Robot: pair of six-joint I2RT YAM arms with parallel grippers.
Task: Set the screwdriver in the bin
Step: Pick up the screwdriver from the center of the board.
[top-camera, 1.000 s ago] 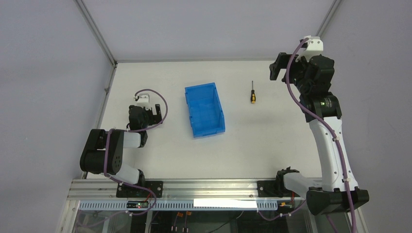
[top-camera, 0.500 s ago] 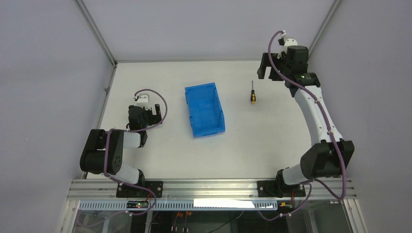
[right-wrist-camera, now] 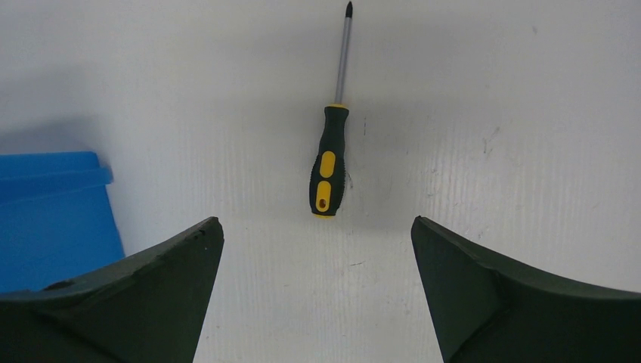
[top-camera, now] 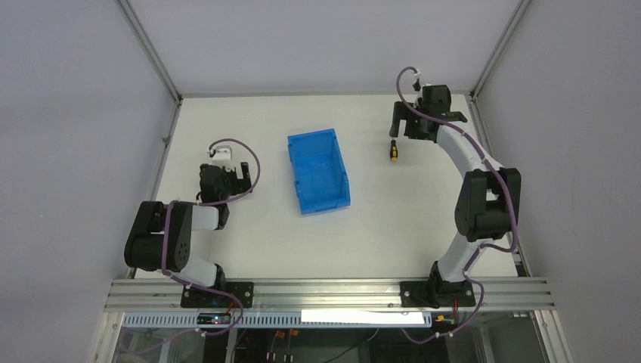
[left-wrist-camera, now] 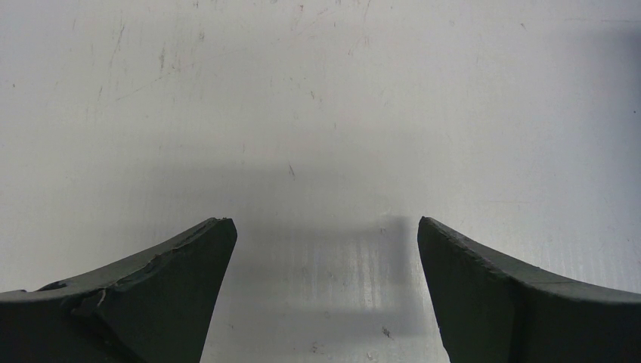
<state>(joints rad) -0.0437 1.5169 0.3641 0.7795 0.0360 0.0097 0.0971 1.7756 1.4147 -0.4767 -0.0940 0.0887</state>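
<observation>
The right gripper lowers open onto the screwdriver's black and yellow handle (top-camera: 394, 150) (right-wrist-camera: 327, 172) next and closes there, as it lines up with the gap between its fingers.
The screwdriver (top-camera: 392, 151), with a yellow and black handle, lies on the white table right of the blue bin (top-camera: 318, 172). My right gripper (top-camera: 400, 125) hangs open just above the screwdriver's far end and hides its shaft in the top view. In the right wrist view the screwdriver (right-wrist-camera: 329, 162) lies whole and untouched ahead of the open gripper (right-wrist-camera: 316, 221), its tip pointing away, and a corner of the bin (right-wrist-camera: 53, 219) shows at the left. My left gripper (top-camera: 240, 172) rests open and empty left of the bin, over bare table in its wrist view (left-wrist-camera: 326, 221).
The bin stands open-topped near the table's middle with nothing seen inside. Grey walls and metal frame posts (top-camera: 151, 53) enclose the table at the back and sides. A metal rail (top-camera: 325, 291) runs along the near edge.
</observation>
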